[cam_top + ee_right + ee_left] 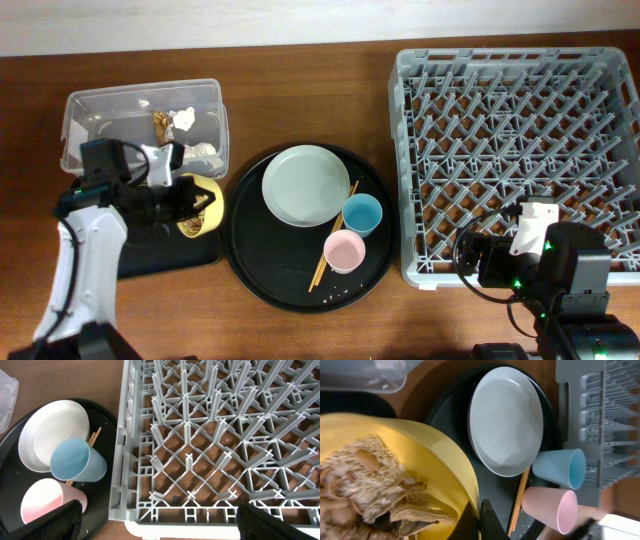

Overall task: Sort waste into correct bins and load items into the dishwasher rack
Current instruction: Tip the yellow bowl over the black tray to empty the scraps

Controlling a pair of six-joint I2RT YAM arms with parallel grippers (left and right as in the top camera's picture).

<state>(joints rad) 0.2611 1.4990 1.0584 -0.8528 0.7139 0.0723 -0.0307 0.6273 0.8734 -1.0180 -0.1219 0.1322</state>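
I will tip out the scraps with my left gripper, then move it to the right in the overhead view and down onto the grey-green plate [306, 184] [506, 420], because the plate is empty.
My left gripper [188, 200] is shut on the rim of the small yellow bowl [205, 205] and holds it tilted over the flat black tray [170, 255]. In the left wrist view the jaws [479, 521] pinch the bowl wall [420, 445], and tan food scraps [365, 485] lie inside. The clear tub [145, 125] holds white tissue [184, 118] and a golden wrapper [160, 122]. The grey-green plate [306, 184], blue cup [362, 213], pink cup [345, 251] and chopsticks [330, 250] sit on the round black tray. My right gripper [160, 525] is open and empty over the front left corner of the grey rack [520, 150].
The round black tray [260, 255] lies between the bins and the rack. The rack [210, 435] holds nothing among its pegs. The plate [52, 432], blue cup [77, 460] and pink cup [45, 502] lie just left of the rack wall.
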